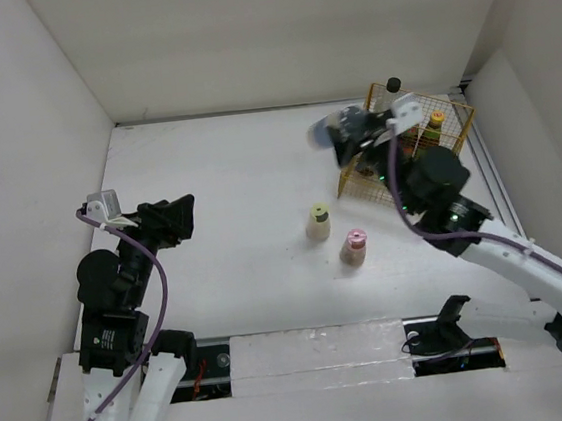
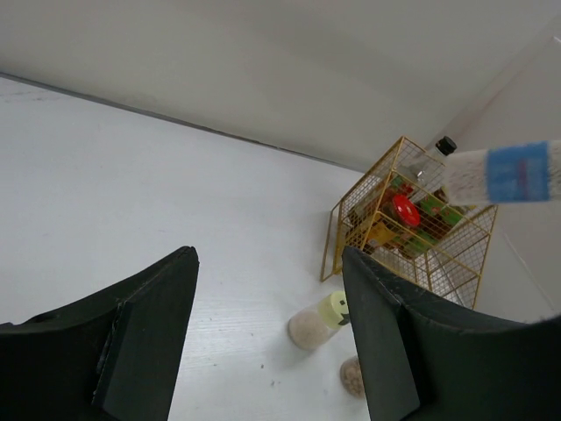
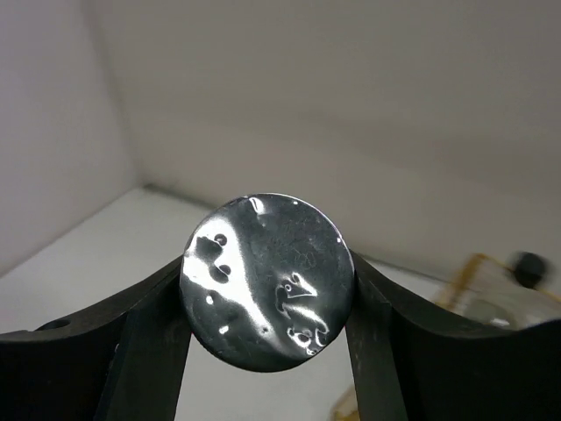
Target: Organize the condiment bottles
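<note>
The silver-capped jar still hangs outside, so I should move my right gripper to the right in the top view and lower the jar into the basket (image 1: 460, 114) beside the bottle's red cap.
My right gripper (image 1: 346, 139) is shut on a bottle with a silver cap (image 3: 267, 281) and holds it in the air, left of the gold wire basket (image 1: 460, 114). The bottle is blurred in the top view (image 1: 327, 129). The basket holds the tall black-capped bottle (image 1: 393, 84), a yellow-capped one (image 1: 436, 119) and a red-capped one (image 2: 405, 210). A pale-green-capped bottle (image 1: 317, 221) and a pink-capped bottle (image 1: 354, 246) stand on the table in front of the basket. My left gripper (image 1: 174, 220) is open and empty at the far left.
White walls close the table on the left, back and right. The basket (image 2: 351, 219) stands in the back right corner. A blurred white and blue shape (image 2: 508, 173) hangs above the basket in the left wrist view.
</note>
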Available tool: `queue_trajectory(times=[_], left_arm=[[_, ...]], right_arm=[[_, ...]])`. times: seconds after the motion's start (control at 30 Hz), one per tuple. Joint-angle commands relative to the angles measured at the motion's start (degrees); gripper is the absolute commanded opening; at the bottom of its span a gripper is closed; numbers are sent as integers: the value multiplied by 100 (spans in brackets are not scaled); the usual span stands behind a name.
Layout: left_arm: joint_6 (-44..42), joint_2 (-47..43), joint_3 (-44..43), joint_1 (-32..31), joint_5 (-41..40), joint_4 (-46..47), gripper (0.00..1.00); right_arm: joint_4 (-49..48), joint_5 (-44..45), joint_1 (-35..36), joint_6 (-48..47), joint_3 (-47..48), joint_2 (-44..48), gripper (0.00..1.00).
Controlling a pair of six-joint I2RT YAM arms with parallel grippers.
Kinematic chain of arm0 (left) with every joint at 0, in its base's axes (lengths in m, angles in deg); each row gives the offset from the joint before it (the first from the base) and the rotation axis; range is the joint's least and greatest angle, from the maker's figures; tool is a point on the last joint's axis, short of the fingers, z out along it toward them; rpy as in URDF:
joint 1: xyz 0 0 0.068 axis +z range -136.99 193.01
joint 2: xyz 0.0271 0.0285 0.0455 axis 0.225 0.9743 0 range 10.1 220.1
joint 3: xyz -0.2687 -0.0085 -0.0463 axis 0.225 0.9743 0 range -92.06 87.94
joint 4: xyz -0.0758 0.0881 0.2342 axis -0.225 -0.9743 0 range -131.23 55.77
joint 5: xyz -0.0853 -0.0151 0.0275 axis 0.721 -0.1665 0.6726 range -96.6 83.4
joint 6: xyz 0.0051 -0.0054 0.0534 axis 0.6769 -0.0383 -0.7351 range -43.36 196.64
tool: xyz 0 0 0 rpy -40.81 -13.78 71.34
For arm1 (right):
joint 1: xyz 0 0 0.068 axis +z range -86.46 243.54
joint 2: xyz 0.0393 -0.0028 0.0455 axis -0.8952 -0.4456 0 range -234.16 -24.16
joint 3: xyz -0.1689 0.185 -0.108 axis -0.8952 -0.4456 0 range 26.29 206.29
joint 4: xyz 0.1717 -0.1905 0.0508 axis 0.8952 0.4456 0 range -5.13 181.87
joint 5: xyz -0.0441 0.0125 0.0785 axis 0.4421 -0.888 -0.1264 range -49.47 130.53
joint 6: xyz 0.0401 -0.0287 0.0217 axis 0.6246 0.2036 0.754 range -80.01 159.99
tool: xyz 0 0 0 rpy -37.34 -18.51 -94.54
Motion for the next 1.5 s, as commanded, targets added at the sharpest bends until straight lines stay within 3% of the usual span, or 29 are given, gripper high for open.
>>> queue_trajectory(times=[0.0, 0.13, 0.3, 0.53, 0.93, 1.47], left_arm=[[-73, -41, 44, -29, 146, 332, 62], [-73, -41, 44, -29, 147, 333, 62], [-73, 21, 44, -29, 200, 333, 62], [-73, 21, 44, -29, 200, 333, 62], [-73, 74, 44, -29, 200, 333, 62], [-73, 126, 44, -29, 200, 333, 62]], right_arm=[[319, 854, -683, 266, -402, 489, 37], [837, 995, -1632, 522, -403, 711, 35], [1294, 504, -2844, 768, -219, 764, 34], [1646, -85, -3707, 1014, 36, 431, 34], [1278, -631, -4411, 1181, 36, -220, 31], [1146, -262, -4411, 1357, -192, -1011, 30]])
